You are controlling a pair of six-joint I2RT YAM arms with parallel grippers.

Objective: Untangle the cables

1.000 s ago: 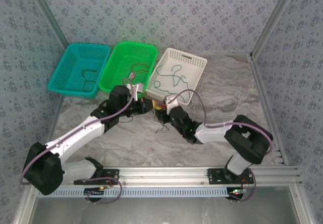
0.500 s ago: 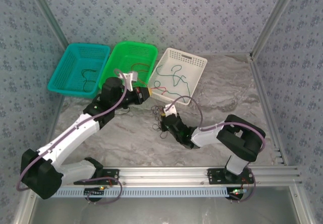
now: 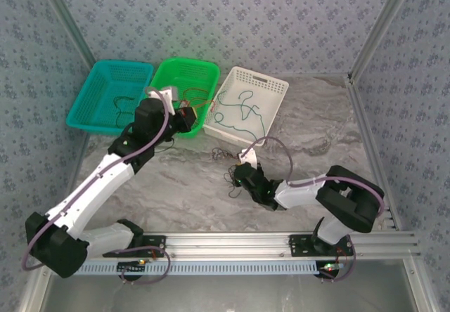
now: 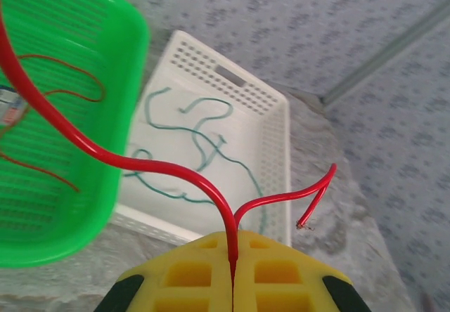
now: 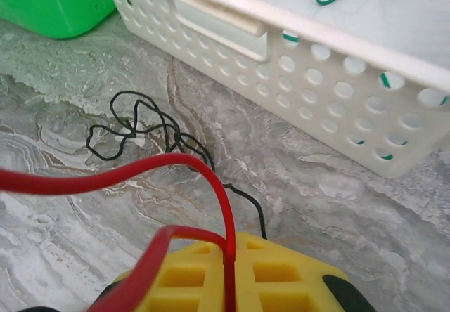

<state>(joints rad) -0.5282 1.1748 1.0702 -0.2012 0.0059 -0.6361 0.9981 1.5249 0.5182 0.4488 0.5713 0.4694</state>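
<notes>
My left gripper is going down into the green basket, over the basket's bottom. Once it is there, I will let go of the red cable.
My left gripper [image 4: 233, 238] is shut on a red cable [image 4: 140, 163], which arches up and left over the green basket [image 4: 105, 185]; its short free end [image 4: 318, 194] sticks out to the right. In the top view that gripper [image 3: 188, 119] hovers at the green basket's near right corner. My right gripper [image 5: 228, 245] is shut on a red cable [image 5: 126, 173] that loops off to the left, low over the table. A thin black cable [image 5: 133, 126] lies tangled on the marble just ahead of it, also seen from above [image 3: 228, 178]. Green cable [image 4: 204, 133] lies in the white basket [image 4: 278, 157].
Three baskets stand in a row at the back: a teal basket [image 3: 88, 108] holding a dark cable, the green basket [image 3: 158, 105] with red cables [image 4: 63, 94], and the white basket [image 3: 274, 112]. Metal frame posts and patterned walls bound the table.
The left gripper has carried its red cable up and left, from the table's middle to the green basket. The right gripper has shut on red cable and drawn back toward the near edge.
</notes>
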